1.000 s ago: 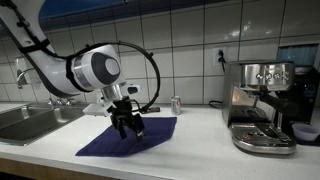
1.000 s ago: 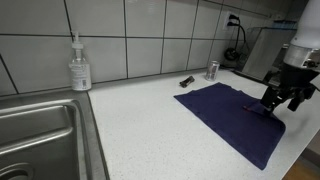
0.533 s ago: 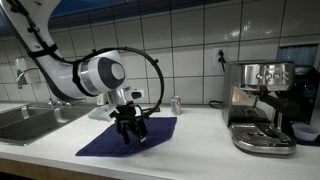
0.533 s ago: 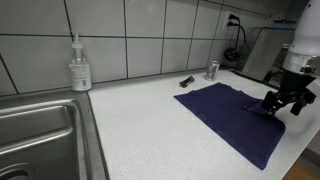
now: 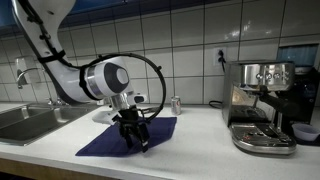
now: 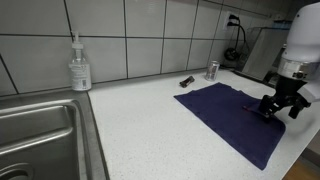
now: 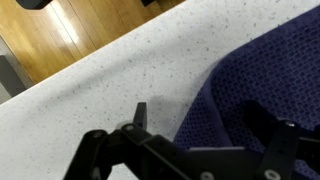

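My gripper stays low where it stands next and brings its spread fingers together onto the cloth's front edge (image 5: 138, 151) (image 7: 208, 106), since that edge already lies between them.
A dark blue cloth (image 5: 105, 143) lies flat on the white speckled counter and shows in both exterior views (image 6: 225, 110). My gripper (image 5: 138, 140) points down at the cloth's front edge, near the counter's edge (image 6: 275, 108). In the wrist view the fingers (image 7: 212, 125) are spread apart with the cloth's edge (image 7: 270, 70) between them. They are open and hold nothing.
An espresso machine (image 5: 262, 105) stands at one end of the counter. A small can (image 6: 211, 70) and a small dark object (image 6: 186, 80) lie by the tiled wall behind the cloth. A soap bottle (image 6: 80, 65) stands beside the steel sink (image 6: 35, 130). Wooden floor (image 7: 60, 30) shows past the counter edge.
My gripper has moved down and toward the cloth's front edge, nearer the counter edge. The cloth has not moved.
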